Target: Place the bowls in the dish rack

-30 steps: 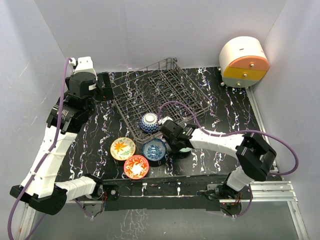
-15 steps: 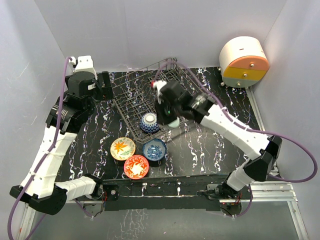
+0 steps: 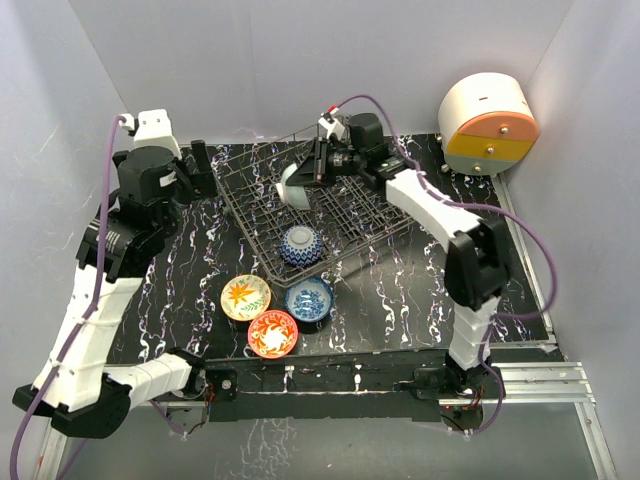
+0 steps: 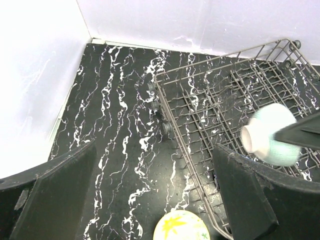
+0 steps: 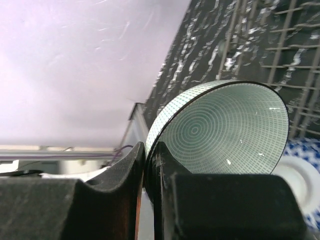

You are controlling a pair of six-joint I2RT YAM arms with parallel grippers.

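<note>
The rack wires beside the blue-white bowl (image 3: 299,245) stand empty, so my right gripper goes down and to the left in the top view toward them next.
My right gripper (image 3: 312,176) is shut on the rim of the grey-green bowl (image 3: 293,186) and holds it on edge over the far part of the dish rack (image 3: 372,214). The bowl's ringed inside fills the right wrist view (image 5: 227,127), clamped in that gripper (image 5: 148,150). It also shows in the left wrist view (image 4: 269,135) above the rack (image 4: 200,107). A blue-white bowl (image 3: 299,245) sits upside down in the rack's near corner. The yellow-orange bowl (image 3: 245,297), a blue bowl (image 3: 309,298) and the orange-red bowl (image 3: 272,333) lie on the table. My left gripper (image 3: 195,165) is open and empty, left of the rack.
A round white, orange and yellow drawer unit (image 3: 489,125) stands at the back right. Grey walls close in the black marbled table (image 3: 420,290) on three sides. The left wrist view shows the yellow-orange bowl (image 4: 181,226) at the bottom edge, between my open fingers (image 4: 242,197) in the picture but well away from them.
My right arm has lifted the grey-green bowl from the table in front of the rack and carried it back and left over the rack's far part. My left arm has shifted slightly.
</note>
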